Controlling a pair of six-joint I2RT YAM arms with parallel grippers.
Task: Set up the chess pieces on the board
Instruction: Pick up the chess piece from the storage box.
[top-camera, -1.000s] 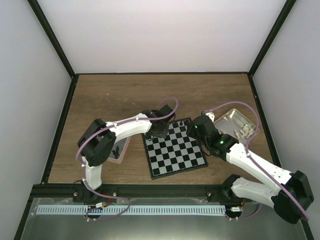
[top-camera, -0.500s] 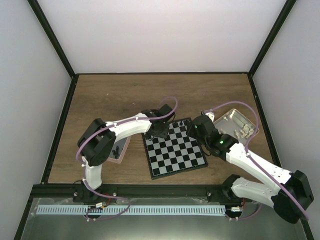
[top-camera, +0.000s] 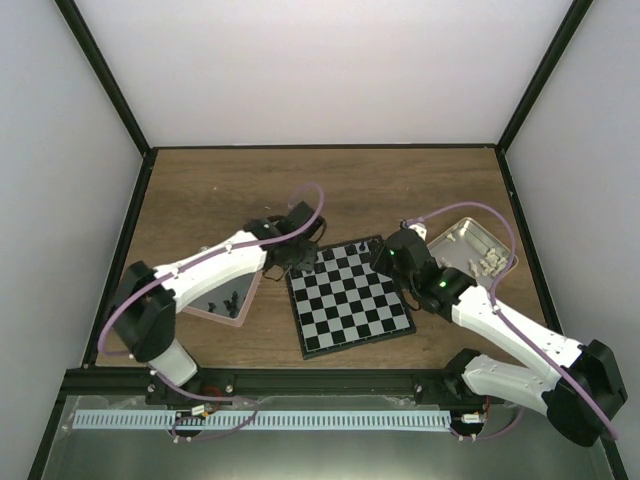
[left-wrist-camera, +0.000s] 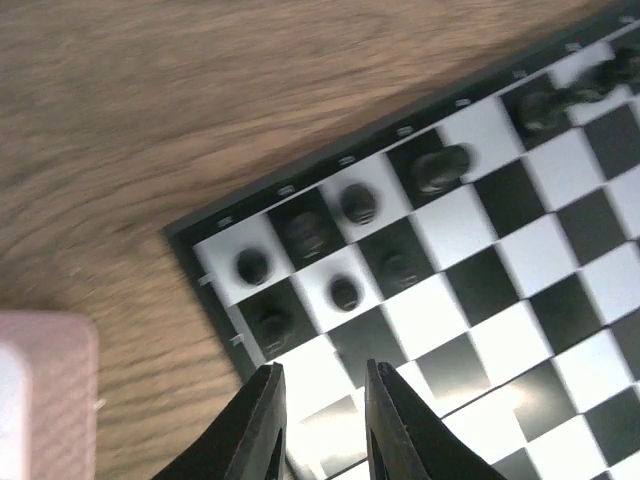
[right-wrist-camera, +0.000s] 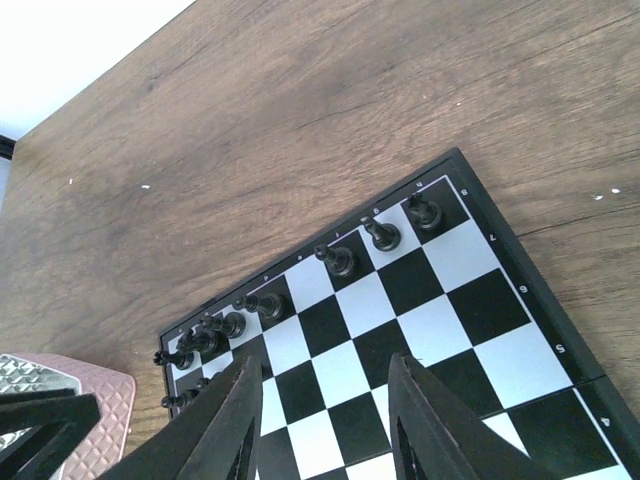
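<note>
I should move my left gripper back over the pink-rimmed tray and down onto one piece, because there are still black pieces there.
The board (top-camera: 352, 298) lies at the table's middle, turned a little. Several black chess pieces (right-wrist-camera: 340, 260) stand along its far edge and in its far left corner (left-wrist-camera: 344, 293). My left gripper (top-camera: 296, 262) hangs over that far left corner; in the left wrist view the left gripper (left-wrist-camera: 320, 425) is slightly open with nothing between its fingers. Over the board's far right part is my right gripper (top-camera: 386, 258). Seen from its own wrist, the right gripper (right-wrist-camera: 325, 425) is open and empty above bare squares. Whitish pieces (top-camera: 489, 263) lie in a tin.
A pink-rimmed tray (top-camera: 214, 312) with a few black pieces sits left of the board, under my left forearm. The metal tin (top-camera: 468, 236) stands at the board's right, behind the right arm. Black frame posts border the wooden table.
My left gripper has drawn back to the left, from over the board's far row to its far left corner, and its jaws have parted. The right arm has not moved.
</note>
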